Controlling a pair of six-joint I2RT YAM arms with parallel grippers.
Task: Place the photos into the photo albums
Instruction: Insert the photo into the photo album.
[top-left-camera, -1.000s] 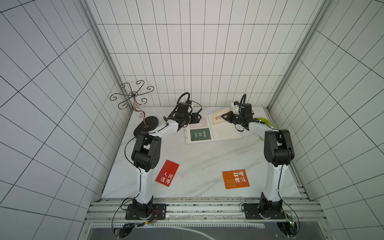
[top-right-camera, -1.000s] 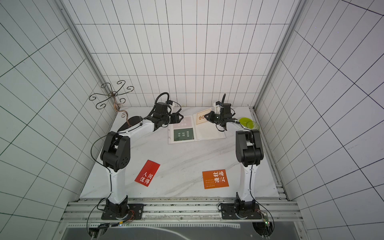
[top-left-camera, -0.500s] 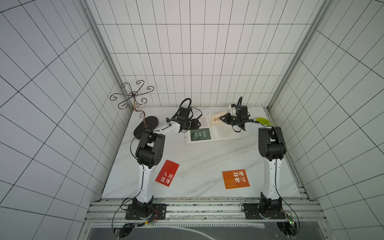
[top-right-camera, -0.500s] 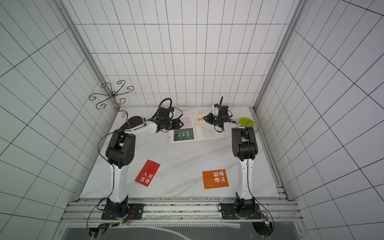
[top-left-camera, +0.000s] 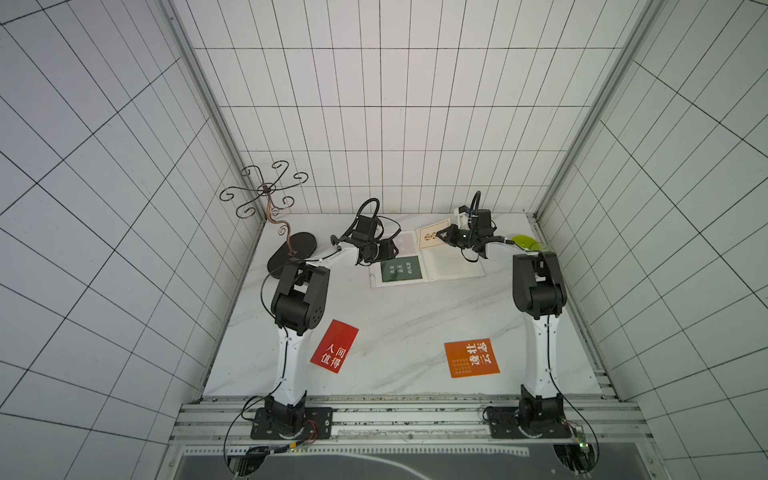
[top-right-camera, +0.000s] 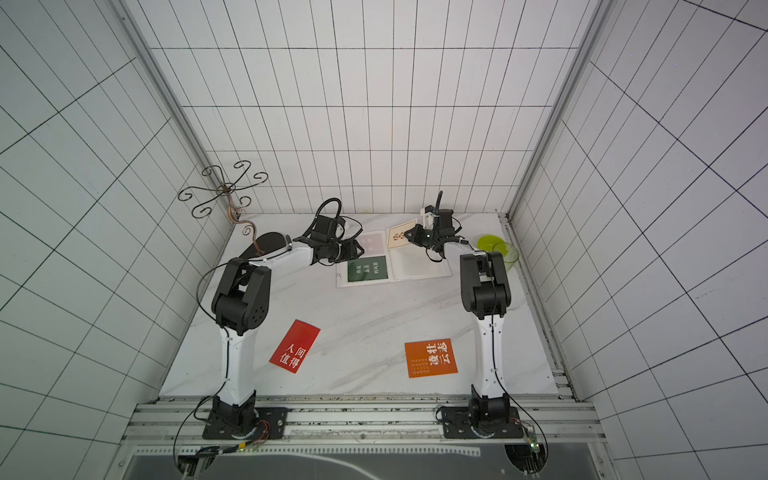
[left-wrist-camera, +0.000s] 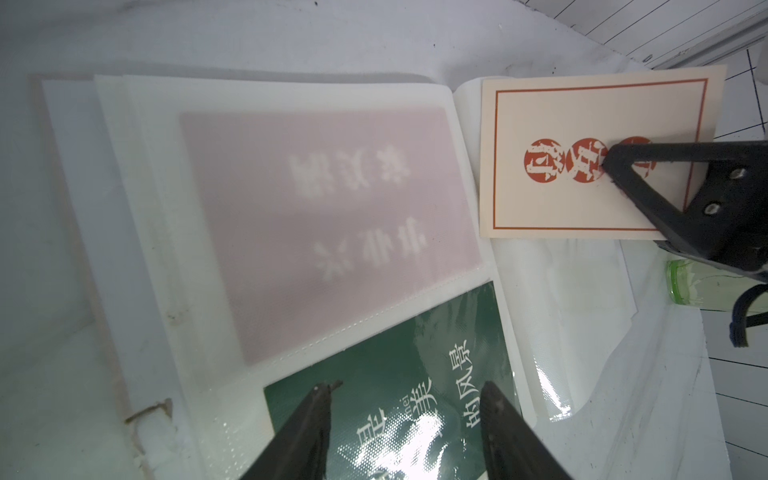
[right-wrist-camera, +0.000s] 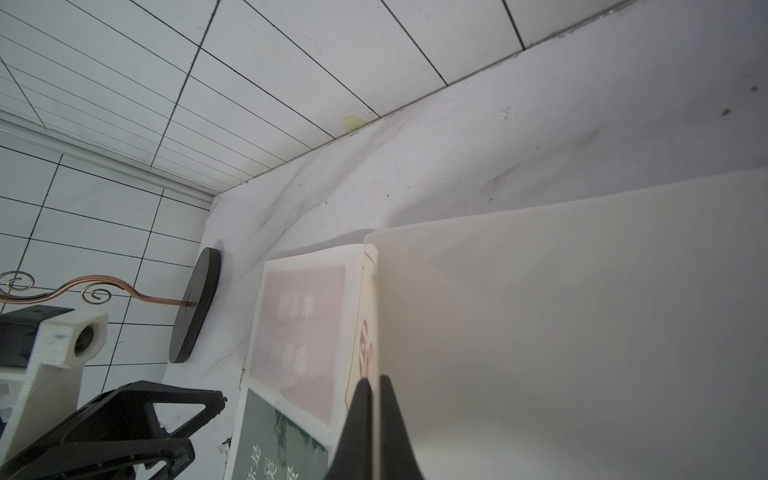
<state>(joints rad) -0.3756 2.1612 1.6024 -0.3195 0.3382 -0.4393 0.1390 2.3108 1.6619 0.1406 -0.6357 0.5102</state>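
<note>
I will next move my right gripper down toward the pinkish photo and put the cream photo on the fold between the pages, then let it go. The cream photo is still hanging above the album.
The photo album (top-left-camera: 453, 266) (top-right-camera: 422, 266) lies open at the back of the table. A dark green photo (top-left-camera: 401, 269) (left-wrist-camera: 382, 374) sits in its left page's near sleeve, and a pinkish photo (left-wrist-camera: 332, 224) shows through the far sleeve. My left gripper (top-left-camera: 390, 249) (left-wrist-camera: 407, 388) hangs open just over the green photo. My right gripper (top-left-camera: 444, 235) (right-wrist-camera: 375, 380) is shut on a cream photo (top-left-camera: 432, 235) (left-wrist-camera: 582, 124) with red seals, held over the right page's far end. A red photo (top-left-camera: 334, 351) and an orange photo (top-left-camera: 471, 358) lie loose near the front.
A black-based curly metal stand (top-left-camera: 291, 249) (right-wrist-camera: 195, 307) is at the back left beside the left arm. A green cup (top-left-camera: 525, 243) (left-wrist-camera: 706, 291) lies at the back right, close to the right arm and the side wall.
My left gripper has sunk slightly toward the green photo, still open. My right arm has folded back a little while the cream photo stays in its grip, barely shifted.
</note>
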